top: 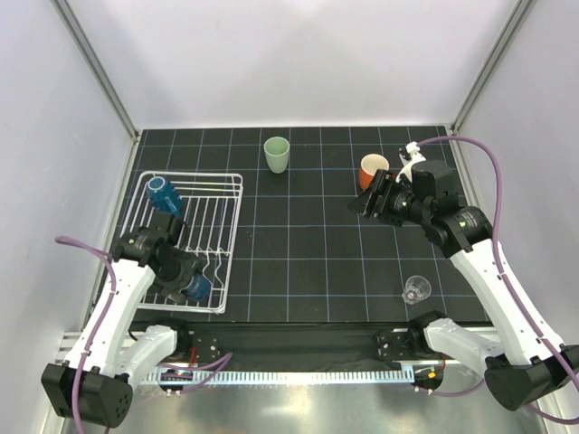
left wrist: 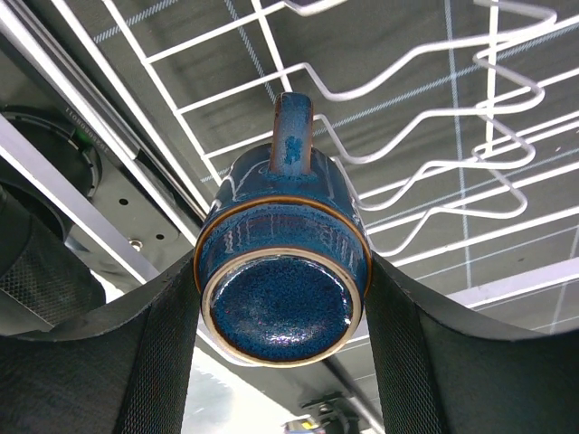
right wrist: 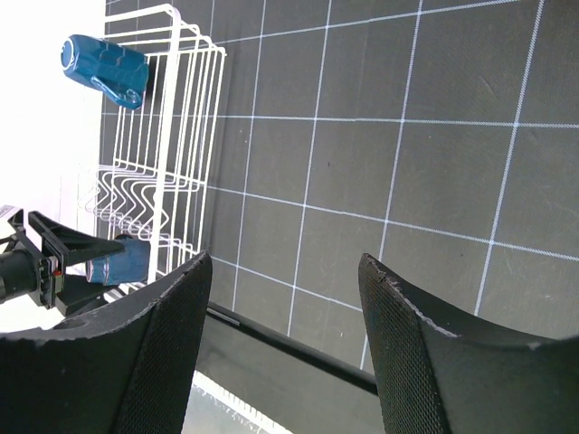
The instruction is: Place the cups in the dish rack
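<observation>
Next, my left gripper lowers slightly toward the wires below and releases the smaller dark blue mug. The mug already hangs over the rack's empty near end.
The white wire dish rack (top: pixel 226 194) stands at the left. A blue mug (top: pixel 163 193) stands upside down in the rack's far left corner. My left gripper (top: pixel 188 278) is shut on the smaller dark blue mug (top: pixel 200 289), holding it over the rack's near right part. In the left wrist view the mug (left wrist: pixel 280 298) shows base-on between the fingers (left wrist: pixel 99 362), handle towards the tines (left wrist: pixel 434 108). My right gripper (top: pixel 366 203) is open and empty, just beside the orange mug (top: pixel 372 170). The pale green tumbler (top: pixel 277 154) stands at the far middle. The clear glass (top: pixel 417 289) stands near right.
The black gridded mat (top: pixel 308 244) covers the table. White walls with metal posts close in the left, far and right sides. The right wrist view shows the rack (right wrist: pixel 172 136), the blue mug (right wrist: pixel 107 65) and the held mug (right wrist: pixel 122 260).
</observation>
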{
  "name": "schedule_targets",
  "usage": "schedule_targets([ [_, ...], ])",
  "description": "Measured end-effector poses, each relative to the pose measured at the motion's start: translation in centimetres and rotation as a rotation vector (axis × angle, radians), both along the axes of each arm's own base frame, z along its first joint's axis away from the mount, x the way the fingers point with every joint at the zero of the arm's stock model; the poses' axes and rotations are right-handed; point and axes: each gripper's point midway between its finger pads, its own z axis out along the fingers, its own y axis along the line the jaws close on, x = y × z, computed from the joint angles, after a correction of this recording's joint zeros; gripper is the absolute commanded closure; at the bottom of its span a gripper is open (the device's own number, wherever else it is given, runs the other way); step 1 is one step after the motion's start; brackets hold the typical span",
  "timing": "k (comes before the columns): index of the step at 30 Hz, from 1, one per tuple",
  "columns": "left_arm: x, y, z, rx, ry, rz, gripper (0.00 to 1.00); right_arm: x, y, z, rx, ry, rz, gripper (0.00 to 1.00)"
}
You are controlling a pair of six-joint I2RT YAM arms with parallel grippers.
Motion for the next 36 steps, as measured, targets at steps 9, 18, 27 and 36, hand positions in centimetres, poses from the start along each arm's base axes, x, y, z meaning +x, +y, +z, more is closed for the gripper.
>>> schedule_targets([
  [9, -0.5, 0.4, -1.1, 0.013, 0.019, 0.070, 1.00, 0.1, -0.2, 0.0, -0.008, -0.004, -0.007, 0.33],
  [18, -0.8, 0.8, -2.3, 0.039, 0.056, 0.086, 0.81, 0.0, -0.2, -1.0, -0.019, 0.015, -0.006, 0.33],
  [27, -0.6, 0.7, -3.1, 0.034, 0.052, 0.113, 0.65, 0.0, -0.3, -1.2, -0.024, 0.017, -0.005, 0.33],
  [36, -0.6, 0.7, -3.5, 0.035, 0.060, 0.120, 0.34, 0.0, -0.3, -1.2, -0.025, 0.016, -0.006, 0.33],
])
